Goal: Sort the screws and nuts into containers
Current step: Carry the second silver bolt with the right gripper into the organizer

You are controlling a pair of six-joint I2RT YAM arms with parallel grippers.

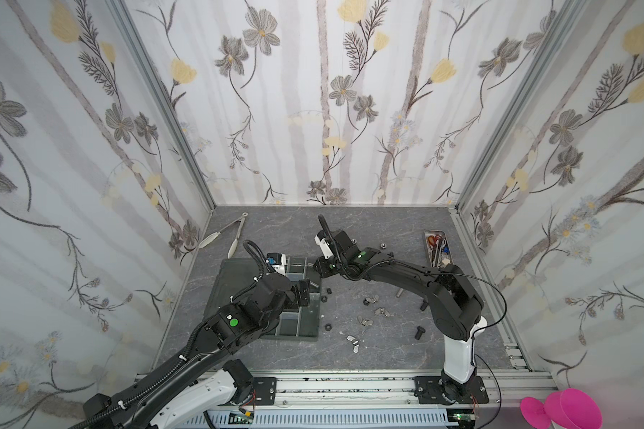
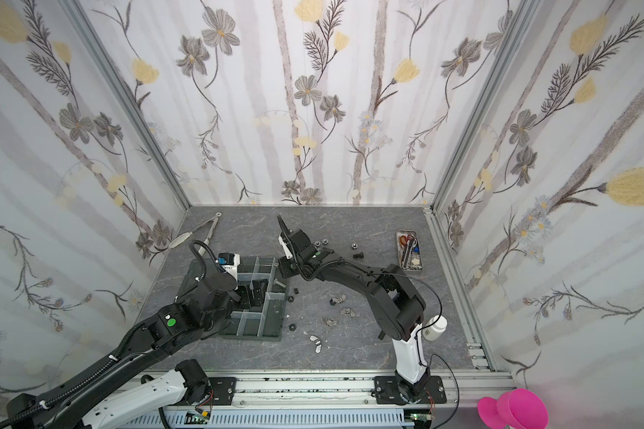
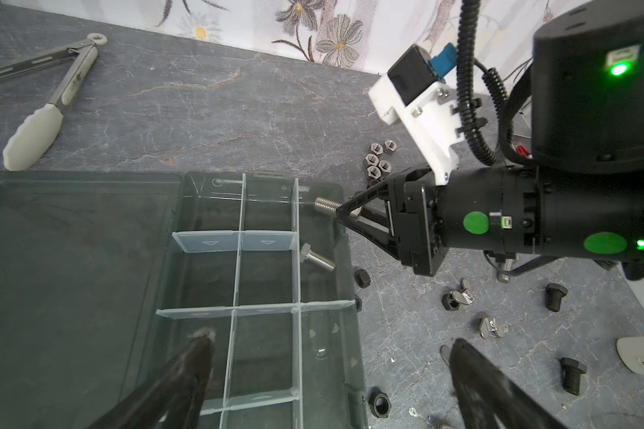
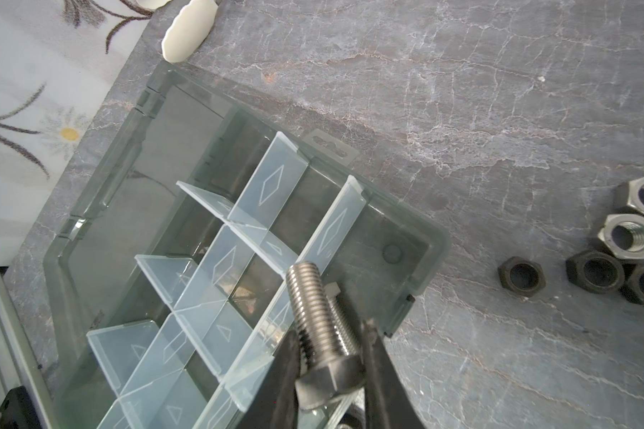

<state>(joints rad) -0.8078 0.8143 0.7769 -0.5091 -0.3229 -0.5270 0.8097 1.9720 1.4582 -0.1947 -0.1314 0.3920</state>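
Note:
The cell with the other silver screw (image 4: 361, 286) is below my right gripper, so the gripper will next move down slightly over it and release the hex-head screw (image 4: 320, 327).
My right gripper (image 4: 331, 334) is shut on a silver hex-head screw (image 4: 320, 327), gripped just above the head, its thread jutting over the far right cell of the dark grey organiser tray (image 4: 424, 252). The left wrist view shows that screw (image 3: 326, 205) hanging above another silver screw (image 3: 318, 257) that lies in the same cell. My left gripper (image 3: 331, 345) is open and holds nothing, one finger over the tray (image 1: 313, 336) and one over the table. Hex nuts (image 3: 378, 161) cluster beyond the tray. Wing nuts (image 1: 382, 311), black nuts (image 1: 328, 327) and black screws (image 1: 419, 331) lie scattered to the right.
Metal tongs (image 1: 231, 232) lie at the back left. A narrow metal tray of scissors (image 1: 437, 247) stands at the back right. A white bottle (image 2: 435, 327) sits by the right arm's base. The tray's open lid (image 3: 71, 260) lies flat on the left.

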